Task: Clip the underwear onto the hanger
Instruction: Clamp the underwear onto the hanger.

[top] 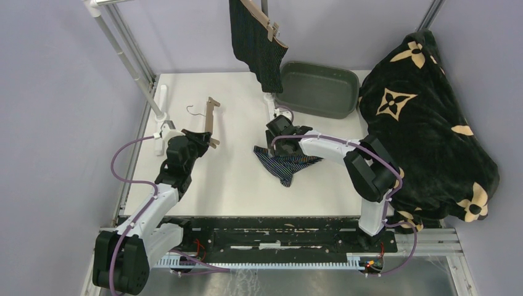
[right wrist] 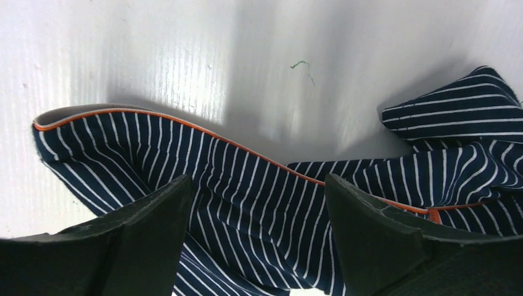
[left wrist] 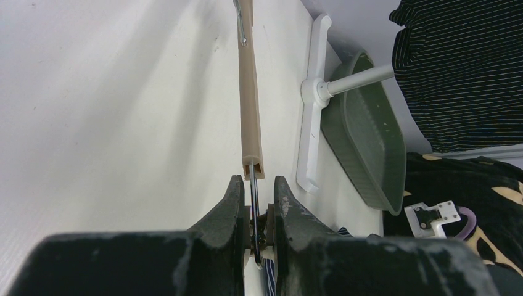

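Note:
I should next move my right gripper down onto the orange-edged waistband of the navy underwear (top: 287, 161) and close it, because that waistband is below it, between its open fingers.
The navy underwear (top: 287, 161) with light stripes lies crumpled on the white table, mid-right. My right gripper (top: 279, 143) hangs open right over its far edge. In the right wrist view the jaws stand wide apart (right wrist: 256, 191) astride the striped cloth (right wrist: 247, 179), near its orange-edged waistband. A tan hanger (top: 213, 120) is held up over the table's left. My left gripper (top: 202, 140) is shut on its near clip end, and the bar (left wrist: 250, 92) runs away from the jaws (left wrist: 255, 191). The black pinstriped underwear (top: 256, 40) hangs clipped on another hanger at the top.
A dark green bin (top: 317, 89) stands at the back right of the table. The big black blanket (top: 425, 123) with tan flowers is heaped at the right edge. White rack posts and their feet (top: 161, 105) stand at the back left, with another (left wrist: 311, 105) by the bin.

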Motion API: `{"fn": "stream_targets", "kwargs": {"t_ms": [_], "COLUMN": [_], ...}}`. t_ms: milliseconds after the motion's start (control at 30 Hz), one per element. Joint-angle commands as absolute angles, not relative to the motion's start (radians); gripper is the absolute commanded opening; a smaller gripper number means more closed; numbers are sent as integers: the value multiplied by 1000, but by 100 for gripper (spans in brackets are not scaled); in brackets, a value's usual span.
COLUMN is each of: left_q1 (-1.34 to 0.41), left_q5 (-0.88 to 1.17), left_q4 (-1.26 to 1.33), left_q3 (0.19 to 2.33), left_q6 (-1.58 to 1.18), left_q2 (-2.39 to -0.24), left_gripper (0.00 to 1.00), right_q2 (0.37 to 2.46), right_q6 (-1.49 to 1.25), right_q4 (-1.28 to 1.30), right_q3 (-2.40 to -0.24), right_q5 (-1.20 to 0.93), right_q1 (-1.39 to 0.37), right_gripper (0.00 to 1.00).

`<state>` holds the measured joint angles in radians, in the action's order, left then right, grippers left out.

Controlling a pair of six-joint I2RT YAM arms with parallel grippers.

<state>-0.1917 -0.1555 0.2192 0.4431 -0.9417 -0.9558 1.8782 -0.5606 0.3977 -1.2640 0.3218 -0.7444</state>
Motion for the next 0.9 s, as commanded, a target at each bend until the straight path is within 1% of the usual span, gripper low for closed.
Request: {"fn": "stream_targets", "kwargs": {"t_ms": [0, 233, 333, 400, 433, 500, 533, 567, 600, 700, 767, 833, 867], "left_q1": [-188, -187, -187, -188, -187, -187, -188, -187, -187, -189, -187, -188, -187], "left_q5": [-167, -174, -178, -175, -173, -171, -170, -170, -172, -174, -174, -172, -168], "left_q4": [298, 293, 293, 294, 296, 298, 299, 299, 299, 298, 298, 297, 298], "left_q3": [445, 445, 446, 447, 448, 448, 448, 448, 448, 446, 447, 447, 448], "left_q6": [-918, -915, -914, -915, -915, -915, -916, -914, -915, -914, -914, -914, -913], "left_q2": [-942, -940, -941, -945, -948, -953, -954, -954, -953, -948, -945, -944, -943], "left_gripper": [3, 3, 3, 3, 3, 3, 3, 3, 3, 3, 3, 3, 3], "right_q2": [1888, 1970, 2000, 2019, 2027, 2034, 2031, 2024, 2016, 1983, 1951, 1916, 1895], "right_q6": [-565, -570, -574, -572, -570, -564, -561, -558, -553, -523, -483, -429, -401], "right_q4": [352, 350, 365, 368, 368, 369, 366, 363, 356, 320, 288, 255, 234], "right_q3": [-1248, -1277, -1280, -1281, -1281, -1280, -1277, -1274, -1270, -1245, -1224, -1193, -1175], "right_q5": [321, 293, 286, 281, 279, 280, 282, 284, 284, 290, 301, 326, 336], "right_q1": [-749, -749, -749, -749, -748, -748, -748, -748, -747, -745, -740, -737, -732], "right_gripper": [87, 86, 82, 74, 68, 55, 44, 39, 35, 28, 17, 2, 0]}}
